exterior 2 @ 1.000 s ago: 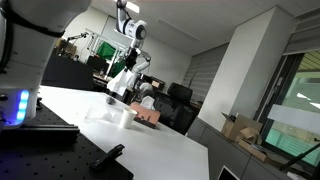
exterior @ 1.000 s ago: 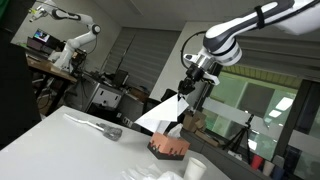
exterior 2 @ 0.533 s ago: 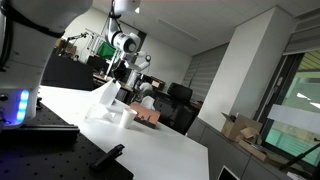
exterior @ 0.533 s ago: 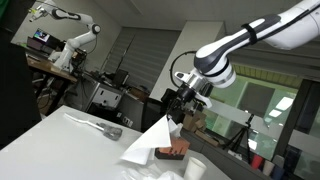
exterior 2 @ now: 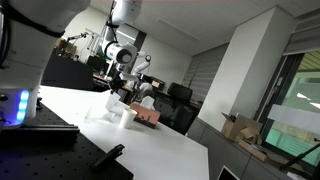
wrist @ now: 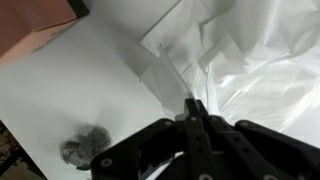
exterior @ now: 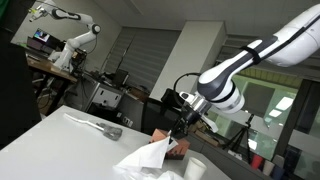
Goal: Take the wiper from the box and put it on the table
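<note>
My gripper has the wiper out of the box and drooping onto the table, so it will move over the tabletop (exterior: 183, 167) beside the white cup and release it.
The wiper is a thin white tissue sheet (exterior: 150, 155) hanging from my gripper (exterior: 178, 133) and drooping onto the white table (exterior: 60, 145). In the wrist view the jaws (wrist: 193, 108) are pressed together on a corner of the wiper (wrist: 165, 65), whose sheet spreads out below over the table. The box (exterior: 177, 150) is a small reddish-brown one just behind the wiper; it also shows in an exterior view (exterior 2: 148, 116). In that view the gripper (exterior 2: 120, 88) sits low with the wiper (exterior 2: 107, 103) beneath it.
A grey metal tool (exterior: 100, 127) lies on the table to the left and shows in the wrist view (wrist: 85, 148). Crumpled clear plastic (wrist: 260, 70) lies beside the wiper. A white cup (exterior: 196, 168) stands near the front. Office clutter fills the background.
My gripper has come down from well above the box to near the table, carrying the wiper with it. The wiper's lower edge now rests on the table.
</note>
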`<state>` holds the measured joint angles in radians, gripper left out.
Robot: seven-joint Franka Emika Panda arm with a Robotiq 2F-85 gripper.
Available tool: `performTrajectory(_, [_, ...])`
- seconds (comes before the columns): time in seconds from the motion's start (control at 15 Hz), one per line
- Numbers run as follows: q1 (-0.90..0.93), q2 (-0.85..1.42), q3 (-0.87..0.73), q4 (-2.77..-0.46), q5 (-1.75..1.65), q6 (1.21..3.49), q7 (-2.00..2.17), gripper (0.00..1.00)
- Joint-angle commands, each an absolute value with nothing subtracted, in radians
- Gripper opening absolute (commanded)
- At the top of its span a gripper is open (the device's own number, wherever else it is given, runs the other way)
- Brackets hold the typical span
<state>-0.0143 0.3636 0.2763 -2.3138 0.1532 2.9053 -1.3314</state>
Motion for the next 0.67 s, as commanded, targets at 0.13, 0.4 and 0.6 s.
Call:
performTrajectory(0.13, [-0.080, 0.254, 0.240, -2.393, 0.083, 2.848, -1.299, 0.00])
performTrajectory(0.4, [-0.086, 0.223, 0.195, -2.375, 0.042, 2.689, -1.327, 0.33])
performTrajectory(0.6, [-0.080, 0.215, 0.172, -2.336, 0.041, 2.557, -1.346, 0.54])
